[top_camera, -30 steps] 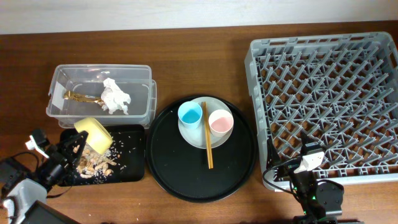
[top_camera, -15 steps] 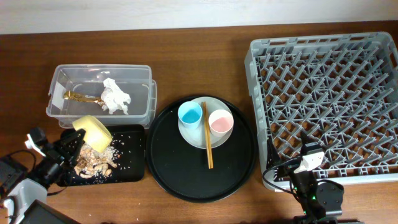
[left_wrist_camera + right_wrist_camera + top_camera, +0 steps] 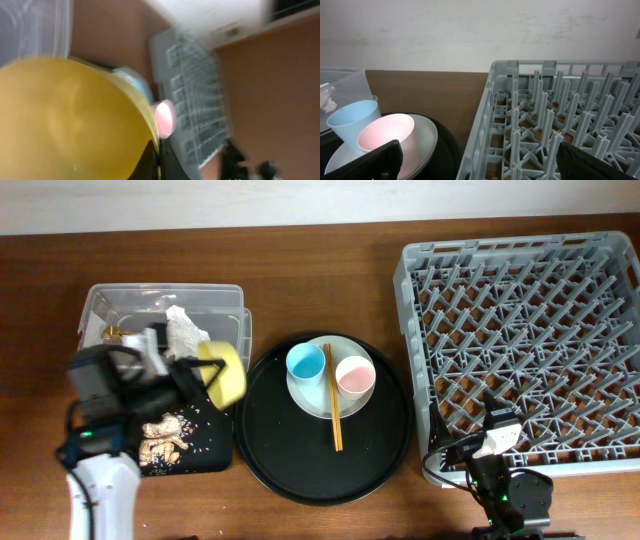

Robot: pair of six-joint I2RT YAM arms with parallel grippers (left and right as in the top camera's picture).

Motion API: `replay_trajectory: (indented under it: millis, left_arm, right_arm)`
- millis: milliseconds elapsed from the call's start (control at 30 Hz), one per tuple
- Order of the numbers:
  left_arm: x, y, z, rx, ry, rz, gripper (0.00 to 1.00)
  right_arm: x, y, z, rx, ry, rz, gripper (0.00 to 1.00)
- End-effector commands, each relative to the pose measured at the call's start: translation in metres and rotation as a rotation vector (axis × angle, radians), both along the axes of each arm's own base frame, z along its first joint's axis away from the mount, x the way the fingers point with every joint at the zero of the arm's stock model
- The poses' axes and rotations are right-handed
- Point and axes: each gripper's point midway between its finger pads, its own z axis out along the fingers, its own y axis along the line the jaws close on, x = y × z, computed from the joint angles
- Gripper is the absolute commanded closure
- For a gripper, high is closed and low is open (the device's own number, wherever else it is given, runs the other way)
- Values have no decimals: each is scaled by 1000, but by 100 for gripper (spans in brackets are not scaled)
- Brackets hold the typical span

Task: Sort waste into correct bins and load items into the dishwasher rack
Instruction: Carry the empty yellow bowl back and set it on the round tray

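Next, my left gripper will swing right in the overhead view to the round tray's bare near side, which lies below it, lower the bowl (image 3: 228, 372) and release it.
My left gripper (image 3: 204, 376) is shut on the rim of the yellow bowl (image 3: 228, 372) and holds it tilted on edge above the gap between the flat black tray (image 3: 215, 452) and the clear tub (image 3: 100, 308). In the left wrist view the bowl (image 3: 65, 120) fills the lower left of the frame, with the jaws (image 3: 157, 161) pinching its rim. Beige food scraps (image 3: 162, 430) lie on the flat tray. The tissue (image 3: 186, 332) and gold wrapper (image 3: 114, 335) are in the tub. My right gripper (image 3: 485, 167) is open and empty by the grey rack's (image 3: 530, 350) front left corner.
A round black tray (image 3: 290, 462) holds the pale plate (image 3: 310, 396) with the blue cup (image 3: 305, 364), the pink cup and the chopsticks (image 3: 335, 422). The right wrist view shows the cups (image 3: 350, 122) and the rack wall (image 3: 485, 125).
My left arm has lifted the yellow bowl off the flat black tray and swung it up and to the right, towards the round tray. The scraps stay on the flat tray. The right arm is still.
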Motion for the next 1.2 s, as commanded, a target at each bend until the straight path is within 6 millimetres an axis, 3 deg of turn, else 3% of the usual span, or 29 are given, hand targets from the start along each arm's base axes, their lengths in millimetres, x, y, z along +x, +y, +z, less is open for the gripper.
replay_trajectory:
  millis: [0,100,200,433,533,600,667,767,900,967,1033,1167]
  left_arm:
    - [-10,-17,-52,347,159,69,100]
    - [-33,-52,-79,530,201,-46,100]
    - [-48,-64,-99,655,245,-82,100]
    - [-68,-110,-143,704,332,-236,100]
    - [-74,-124,-149,716,320,-285,99]
    - [-75,-132,-147,711,295,-301,84]
    - [-74,-132,-146,709,292,-302,63]
    - [-68,-136,-133,712,274,-305,58]
    - [-54,-145,-89,740,190,-362,52]
    - [-42,-138,-65,791,156,-318,42]
    - [-27,-129,-43,847,107,-249,41]
    - [-2,-114,-30,839,74,-150,38]
  right_arm:
    - [0,-3,-3,10,7,-16,1]
    - [0,-3,-3,10,7,-16,1]
    - [0,-3,-3,10,7,-16,1]
    - [0,-3,-3,10,7,-16,1]
    - [0,-3,-3,10,7,-16,1]
    - [0,-3,-3,10,7,-16,1]
    - [0,-3,-3,10,7,-16,1]
    - [0,-3,-3,10,7,-16,1]
    - [0,-3,-3,10,7,-16,1]
    - [0,-3,-3,10,7,-16,1]
    - [0,-3,-3,10,7,-16,1]
    - [0,-3,-3,10,7,-16,1]
